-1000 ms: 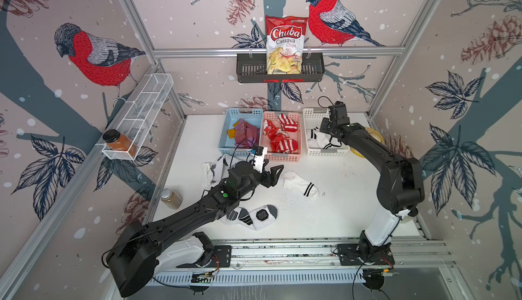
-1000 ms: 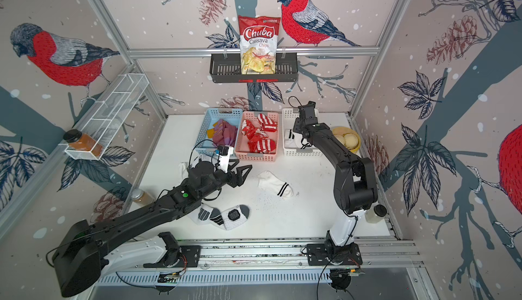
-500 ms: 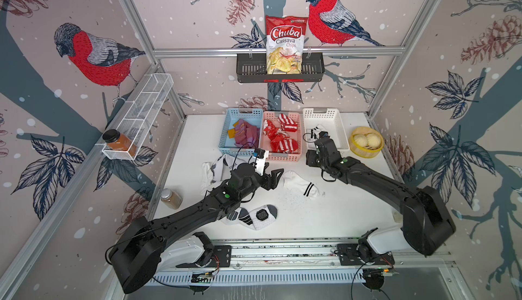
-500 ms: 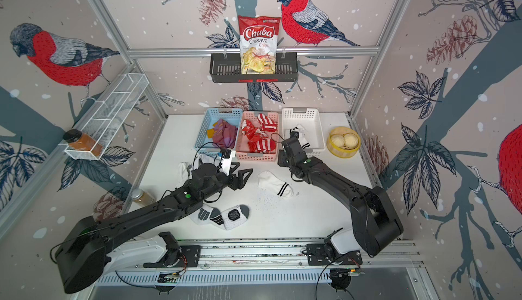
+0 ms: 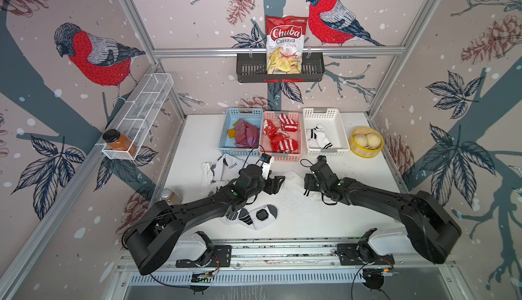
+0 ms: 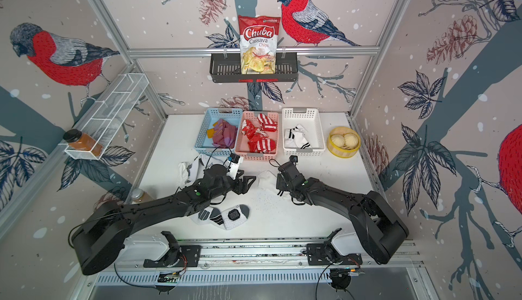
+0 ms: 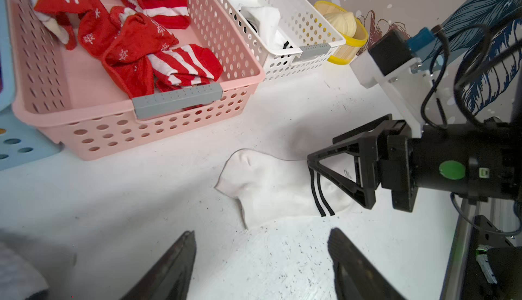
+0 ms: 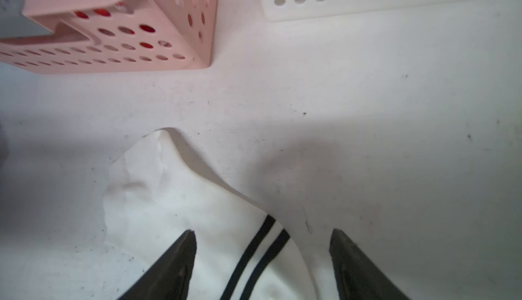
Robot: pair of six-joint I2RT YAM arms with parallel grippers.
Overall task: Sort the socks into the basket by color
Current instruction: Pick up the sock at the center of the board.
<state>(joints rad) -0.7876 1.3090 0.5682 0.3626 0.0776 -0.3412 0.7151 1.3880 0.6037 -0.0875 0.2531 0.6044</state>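
Observation:
My right gripper should next lower and close on the far edge of the striped cuff (image 8: 279, 228), already between its open fingers.
A white sock with two black stripes (image 5: 293, 177) (image 6: 265, 177) (image 7: 271, 185) (image 8: 197, 213) lies flat on the table between both grippers. My right gripper (image 5: 306, 184) (image 6: 278, 185) (image 7: 320, 148) (image 8: 262, 231) is open low over its striped cuff, with one finger on each side of the stripes. Facing the sock's toe, my left gripper (image 5: 278, 185) (image 6: 250, 183) (image 7: 261, 230) is open and empty. More white socks with grey patches lie at the left (image 5: 217, 168) and at the front (image 5: 254, 215). Maroon-purple socks (image 5: 245, 136) fill the blue basket (image 5: 240, 114), red socks (image 5: 281, 136) the pink basket (image 5: 281, 158), and a white striped sock (image 5: 319, 140) the white basket (image 5: 343, 132).
A yellow steamer with buns (image 5: 366, 143) sits right of the white basket. A small jar (image 5: 169, 196) stands at the table's left edge. On the left wall a wire shelf holds a spice jar (image 5: 118, 143). A chips bag (image 5: 284, 44) stands in the back wall's black rack.
My right arm swung from the white basket down to the striped sock on the table, and its jaws opened wider. The left gripper moved lower.

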